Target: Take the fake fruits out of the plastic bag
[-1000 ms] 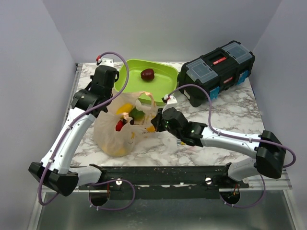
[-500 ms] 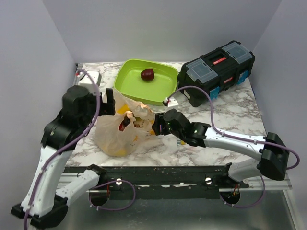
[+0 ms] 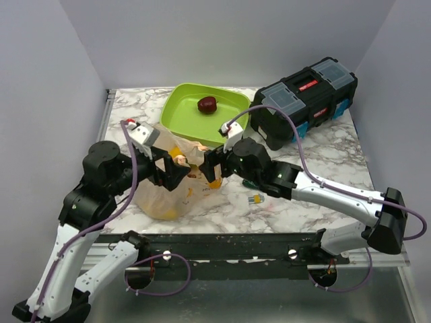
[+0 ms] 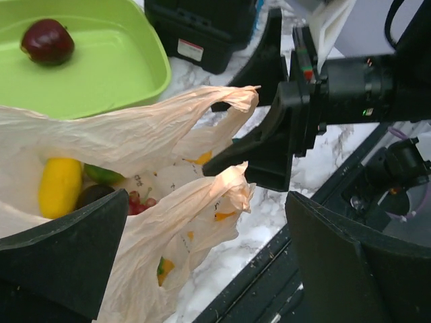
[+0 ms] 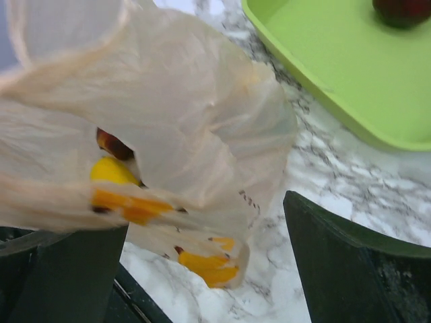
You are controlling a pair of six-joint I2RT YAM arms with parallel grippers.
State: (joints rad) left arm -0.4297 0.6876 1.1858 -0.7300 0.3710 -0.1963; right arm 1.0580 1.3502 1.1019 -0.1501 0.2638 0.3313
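I will next move my left gripper back onto the bag's fold and close its fingers, as the bag's near edge (image 4: 234,186) bunches up apart from its far edge.
The pale-orange plastic bag (image 3: 163,194) slumps on the marble between my two grippers, its mouth loose. Inside it the left wrist view shows fake fruits: a yellow one (image 4: 59,186), a dark one (image 4: 93,195) and a reddish grape bunch (image 4: 139,200). One dark red fruit (image 3: 207,104) lies in the lime-green tray (image 3: 180,116). My left gripper (image 3: 179,172) is open at the bag's top, a bag flap (image 4: 202,215) lying loose between its jaws. My right gripper (image 3: 210,168) is open too, facing the left one, with the bag's side (image 5: 202,134) in front of it.
A black toolbox (image 3: 304,101) stands at the back right, close behind the right arm. A small yellowish item (image 3: 256,199) lies on the marble under the right forearm. The black rail (image 3: 222,243) runs along the near table edge.
Neither gripper held the bag's handles, which were already loose. The left arm swung from behind the bag to its near left. The bag's top sagged.
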